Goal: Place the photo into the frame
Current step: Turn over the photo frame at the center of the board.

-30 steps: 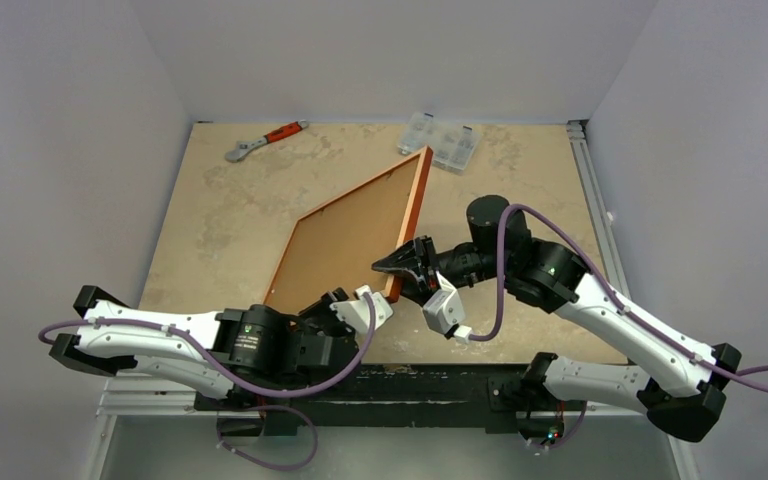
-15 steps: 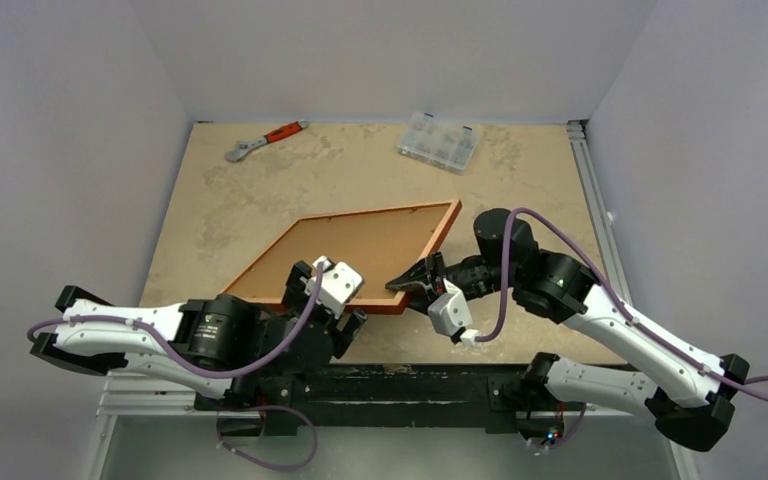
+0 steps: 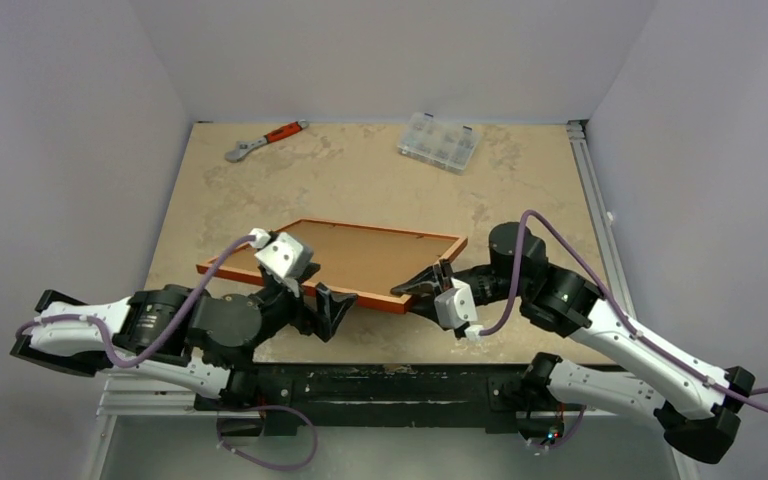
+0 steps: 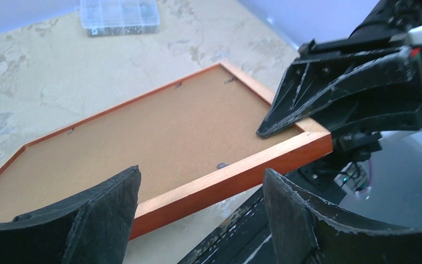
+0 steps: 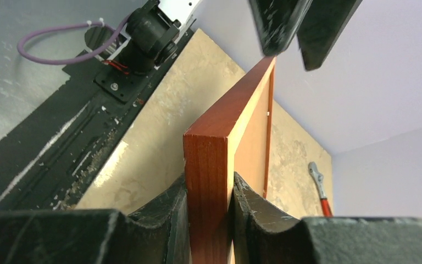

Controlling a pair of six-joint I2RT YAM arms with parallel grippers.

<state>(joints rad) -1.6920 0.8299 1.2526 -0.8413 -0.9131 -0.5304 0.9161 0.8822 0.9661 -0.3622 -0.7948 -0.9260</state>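
The frame (image 3: 375, 298) in my right gripper is backing-side up, so next I need to turn it over, then lower and release it on the bare tabletop below the gripper.
The frame (image 3: 375, 298) is red-orange with a plain brown backing board (image 3: 360, 255) filling its upturned back. It hangs tilted above the table, its near side raised. My right gripper (image 3: 412, 287) is shut on its near right corner; in the right wrist view the rail (image 5: 211, 148) is pinched between both fingers (image 5: 253, 212). My left gripper (image 3: 328, 305) is open beside the near rail (image 4: 231, 173), which crosses the gap between my fingers (image 4: 104, 203) untouched. The photo is out of view.
A red-handled wrench (image 3: 265, 139) lies at the far left of the table. A clear compartment box (image 3: 440, 142) sits at the far middle. The black mounting rail (image 3: 400, 385) runs along the near table edge under the frame's near side.
The frame has swung down from a steep upright tilt to a shallower tilt in the right gripper. My left gripper has turned and risen.
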